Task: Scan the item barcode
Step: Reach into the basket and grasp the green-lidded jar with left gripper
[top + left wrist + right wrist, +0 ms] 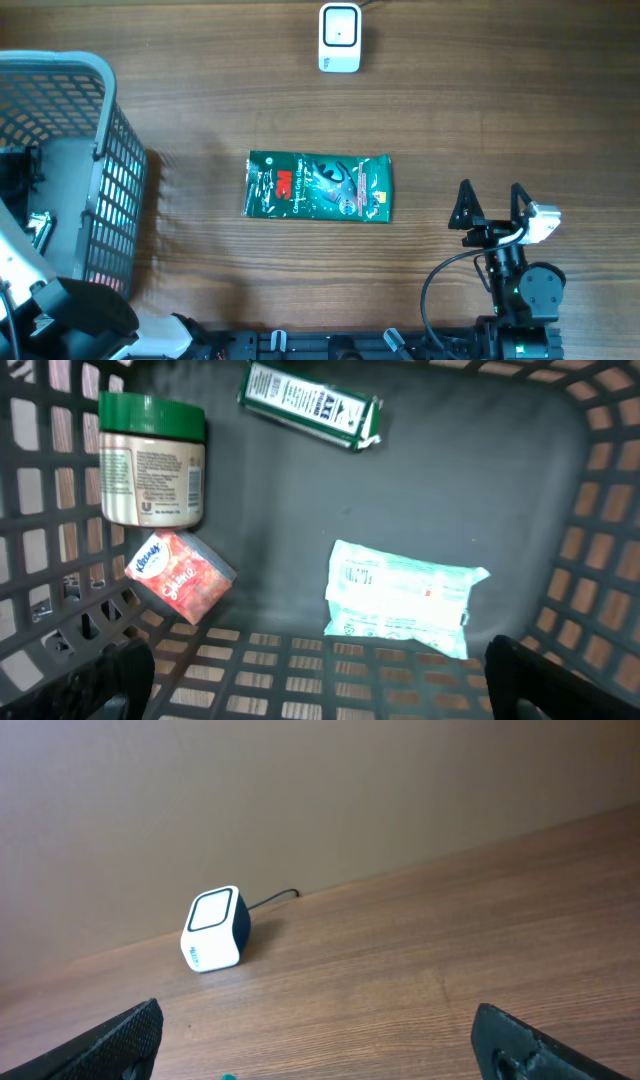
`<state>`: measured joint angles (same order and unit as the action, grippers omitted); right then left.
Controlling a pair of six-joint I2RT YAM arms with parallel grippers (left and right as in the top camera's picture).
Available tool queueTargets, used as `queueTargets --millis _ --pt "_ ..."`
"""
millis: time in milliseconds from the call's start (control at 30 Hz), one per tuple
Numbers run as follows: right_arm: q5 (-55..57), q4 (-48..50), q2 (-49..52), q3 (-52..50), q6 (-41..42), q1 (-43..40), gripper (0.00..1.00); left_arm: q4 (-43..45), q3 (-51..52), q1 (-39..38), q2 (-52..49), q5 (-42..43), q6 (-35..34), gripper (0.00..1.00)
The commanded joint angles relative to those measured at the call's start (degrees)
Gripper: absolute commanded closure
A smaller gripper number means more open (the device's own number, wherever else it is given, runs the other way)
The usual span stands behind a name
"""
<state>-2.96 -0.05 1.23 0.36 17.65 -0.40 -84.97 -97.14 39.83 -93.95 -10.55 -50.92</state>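
The jar's body (152, 482) lies off the middle between the open fingers, so my left gripper goes down and toward the left in the wrist view onto it next.
The item, a green flat packet (318, 187), lies in the middle of the wooden table. The white barcode scanner (340, 38) stands at the far edge; the right wrist view shows it (213, 930) ahead and to the left. My right gripper (492, 208) hovers open to the right of the packet, nothing between its fingers (110, 1045); only a green corner of the packet (228, 1075) shows at that view's bottom edge. My left gripper (320, 685) is open and empty inside the basket, above its floor.
A grey mesh basket (110, 180) stands at the left. Inside lie a jar with a green lid (152, 460), a green-and-white box (310, 405), a red tissue pack (180, 575) and a white-teal wipes packet (400, 600).
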Motion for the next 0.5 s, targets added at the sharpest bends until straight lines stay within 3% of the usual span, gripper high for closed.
queueTargets --millis 0,467 --pt "-0.5 0.1 -0.2 -0.1 -0.7 0.2 0.00 1.5 4.3 0.2 0.2 -1.0 -0.8 0.00" --pt "-0.5 0.1 -0.2 -0.1 -0.8 0.2 0.00 8.3 16.4 0.3 0.2 -5.7 -1.5 0.00"
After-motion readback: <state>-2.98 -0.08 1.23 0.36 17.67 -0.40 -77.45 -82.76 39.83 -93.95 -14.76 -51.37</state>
